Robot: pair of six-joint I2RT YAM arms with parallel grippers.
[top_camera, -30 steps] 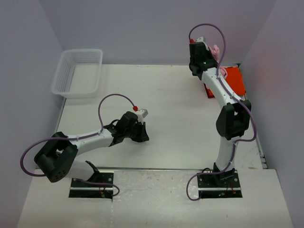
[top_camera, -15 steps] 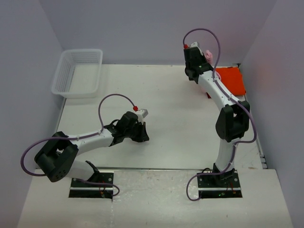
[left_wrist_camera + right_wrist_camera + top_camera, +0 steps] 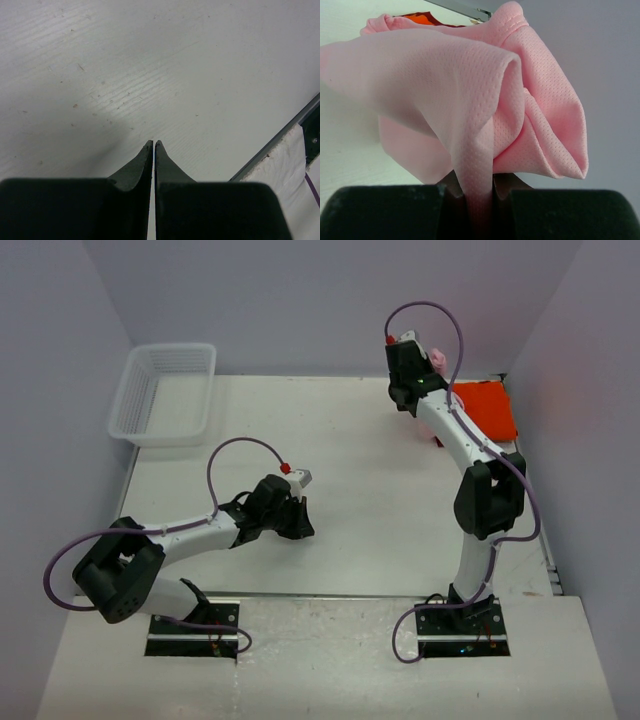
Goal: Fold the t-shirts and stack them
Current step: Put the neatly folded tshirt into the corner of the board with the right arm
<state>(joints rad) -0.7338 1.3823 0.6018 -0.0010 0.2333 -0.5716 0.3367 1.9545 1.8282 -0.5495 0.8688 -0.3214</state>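
Note:
The robot needs to move its right gripper over the orange-red t-shirt [image 3: 485, 410] [image 3: 420, 19] and down to release the fold of the pink t-shirt, since the orange-red one is below the gripper, to the gripper's right in the top view.
The light pink t-shirt [image 3: 470, 85] hangs bunched from my right gripper [image 3: 480, 189], which is shut on a fold of it. In the top view only a bit of the pink t-shirt [image 3: 438, 358] shows behind the right gripper [image 3: 408, 360], raised at the far right of the table. The orange-red t-shirt [image 3: 485, 410] lies flat by the right wall, just right of that arm; a sliver of the orange-red t-shirt [image 3: 420, 19] peeks over the pink cloth. My left gripper [image 3: 153, 145] is shut with nothing in it, low over bare table [image 3: 300, 525].
A white mesh basket [image 3: 165, 390] stands at the far left corner. Walls close the table at the back and on both sides. A metal edge strip [image 3: 280, 145] runs along the near side of the table by the left gripper.
The right arm has swung a little left and to the front with the pink t-shirt, uncovering more of the orange-red one. The left arm has not moved.

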